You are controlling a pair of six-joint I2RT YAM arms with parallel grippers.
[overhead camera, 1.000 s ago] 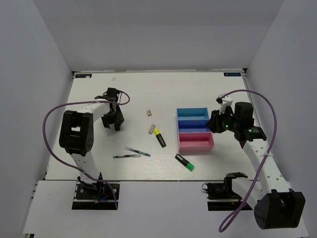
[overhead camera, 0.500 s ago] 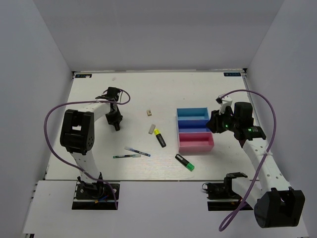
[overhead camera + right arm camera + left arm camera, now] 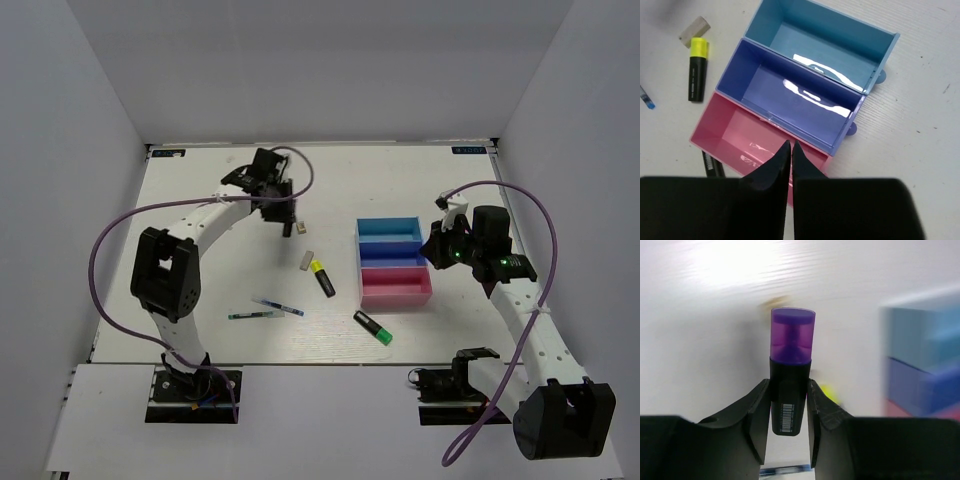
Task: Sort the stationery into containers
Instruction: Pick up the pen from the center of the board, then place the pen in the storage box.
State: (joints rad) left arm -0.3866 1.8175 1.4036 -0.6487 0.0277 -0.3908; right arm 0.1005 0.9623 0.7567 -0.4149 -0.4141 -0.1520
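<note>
I should next carry the highlighter in my left gripper to the right in the top view to the empty light blue tray (image 3: 389, 230) (image 3: 925, 334), lower it inside and let it go.
My left gripper (image 3: 283, 214) is shut on a black highlighter with a purple cap (image 3: 792, 335) and holds it above the table, close to the tiny tan block (image 3: 299, 228). The greyish eraser (image 3: 307, 260), the yellow-capped highlighter (image 3: 321, 276), the green-capped highlighter (image 3: 372, 327) and two thin pens (image 3: 277, 305) lie loose on the table. The light blue tray (image 3: 388, 222), dark blue tray (image 3: 389, 247) and pink tray (image 3: 396, 298) stand in a row, all empty. My right gripper (image 3: 790, 149) is shut and empty at the dark blue tray's right end.
The right wrist view shows the yellow-capped highlighter (image 3: 696, 70) and eraser (image 3: 695, 31) to the left of the trays. White walls enclose the table on three sides. The left arm's purple cable (image 3: 120, 225) loops over the left side.
My left gripper has swung right and toward the far side, from the left of the table to beside the tan block, with the purple-capped highlighter in it. The right arm has not moved.
</note>
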